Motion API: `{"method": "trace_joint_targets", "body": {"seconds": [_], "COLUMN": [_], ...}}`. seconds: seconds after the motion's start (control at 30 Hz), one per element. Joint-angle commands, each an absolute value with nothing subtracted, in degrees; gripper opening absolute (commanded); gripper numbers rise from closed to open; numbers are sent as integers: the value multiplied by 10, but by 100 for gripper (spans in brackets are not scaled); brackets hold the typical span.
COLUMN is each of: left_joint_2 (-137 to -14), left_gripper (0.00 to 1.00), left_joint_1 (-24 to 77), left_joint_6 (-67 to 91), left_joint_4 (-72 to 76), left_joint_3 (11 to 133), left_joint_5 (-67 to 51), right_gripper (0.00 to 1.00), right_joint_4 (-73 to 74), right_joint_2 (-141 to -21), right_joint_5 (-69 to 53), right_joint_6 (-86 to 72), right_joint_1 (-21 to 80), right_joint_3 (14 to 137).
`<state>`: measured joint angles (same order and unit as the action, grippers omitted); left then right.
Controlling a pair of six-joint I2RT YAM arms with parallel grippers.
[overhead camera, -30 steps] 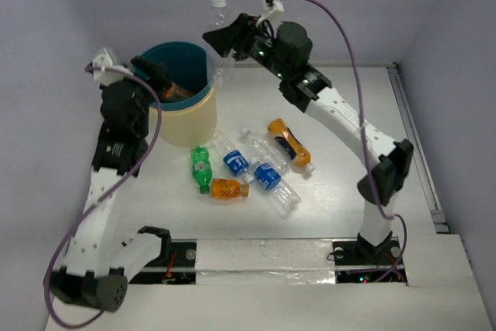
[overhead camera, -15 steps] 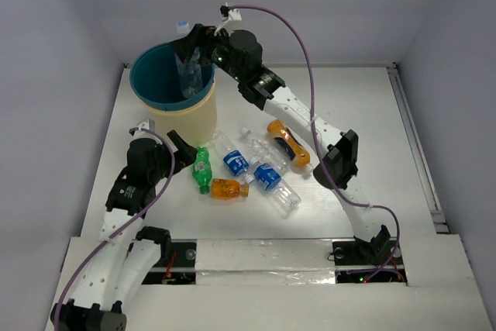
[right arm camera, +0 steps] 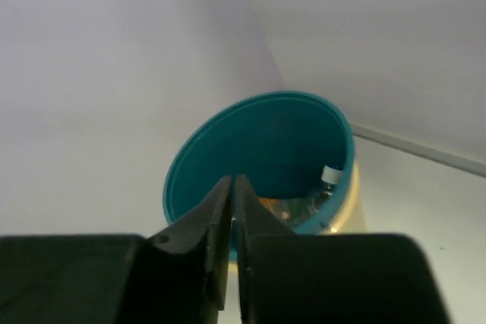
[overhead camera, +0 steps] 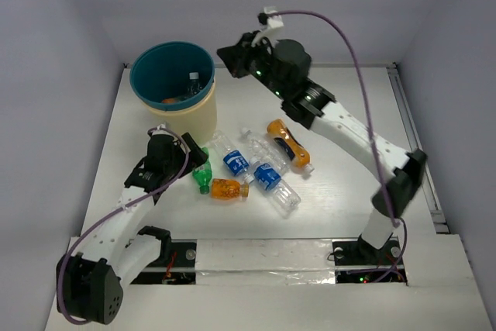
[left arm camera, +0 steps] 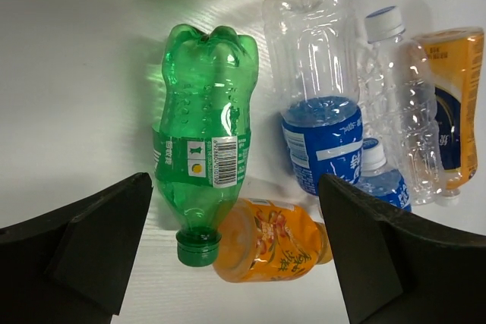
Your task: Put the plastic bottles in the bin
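The small orange bottle crowds the green bottle's neck, so my left gripper should next move down to the body of the green bottle [overhead camera: 203,179], between its label and its base.
The bin [overhead camera: 188,125], teal inside with a cream wall, stands at the back left. A clear bottle [overhead camera: 192,79] and an orange one [overhead camera: 169,101] lie in it. On the table lie a green bottle [overhead camera: 203,179], a small orange bottle [overhead camera: 229,189], two clear blue-labelled bottles [overhead camera: 233,160] [overhead camera: 268,174] and a longer orange bottle [overhead camera: 288,143]. My left gripper [overhead camera: 194,162] hangs open above the green bottle [left arm camera: 205,149], and its fingers straddle that bottle's cap and the small orange bottle [left arm camera: 277,240]. My right gripper [overhead camera: 229,52] is shut and empty, just right of the bin [right arm camera: 258,123].
The bottles lie packed side by side in the middle of the table, with the green one's base close to the bin's wall. A raised rail [overhead camera: 415,141] runs along the table's right edge. Grey walls close in the back and sides.
The right gripper let its clear bottle go into the bin, shut, and drew back to the right. The left arm came down from the bin to the green bottle and opened wider.
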<state>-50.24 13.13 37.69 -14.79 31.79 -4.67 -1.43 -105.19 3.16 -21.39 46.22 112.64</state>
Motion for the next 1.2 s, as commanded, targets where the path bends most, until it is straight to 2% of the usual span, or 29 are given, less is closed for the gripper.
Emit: {"method": "trace_joint_targets", "body": {"seconds": [0.0,0.07,0.13,0.17,0.2,0.27,0.33,0.53,0.6,0.77,0.87,1.03,1.07,1.13,1.17], "left_joint_2": [-526,-538,-555,-558,-569,-591,-614,-686,-699,-711,-717,-723,-722,-708,-700], "left_gripper": [89,88,87,87,87,87,87,86,85,74,72,56,49,41,40], "left_joint_1": [141,147,152,152,160,167,173,190,190,190,190,190,190,190,190], "left_joint_6": [391,392,395,401,403,412,416,420,420,425,431,432,432,435,435], "left_joint_4": [-89,-78,-70,-63,-60,-42,-31,-4,-4,24,36,49,52,47,40], "left_joint_3": [316,312,307,303,301,297,298,306,307,294,281,265,264,258,258], "left_joint_5": [-18,-5,-5,24,34,65,72,98,105,103,108,114,117,119,117], "right_gripper": [8,10,23,31,49,69,79,92,93,95,97,98,98,99,99], "right_joint_4": [-86,-80,-70,-63,-58,-20,20,132,166,195,216,237,245,251,257], "right_joint_2": [-924,-851,-811,-776,-763,-746,-744,-827,-855,-924,-965,-1021,-1031,-1055,-1063], "right_joint_5": [72,78,84,76,47,13,9,-46,-46,-89,-87,-62,-61,-55,-53], "right_joint_6": [-179,-189,-204,-216,-225,-237,-227,-143,-121,-98,-97,-99,-98,-96,-96], "right_joint_1": [463,445,416,402,385,334,309,243,243,243,243,243,243,243,243], "right_joint_3": [930,853,756,725,697,642,602,617,643,678,703,745,762,776,782]}}
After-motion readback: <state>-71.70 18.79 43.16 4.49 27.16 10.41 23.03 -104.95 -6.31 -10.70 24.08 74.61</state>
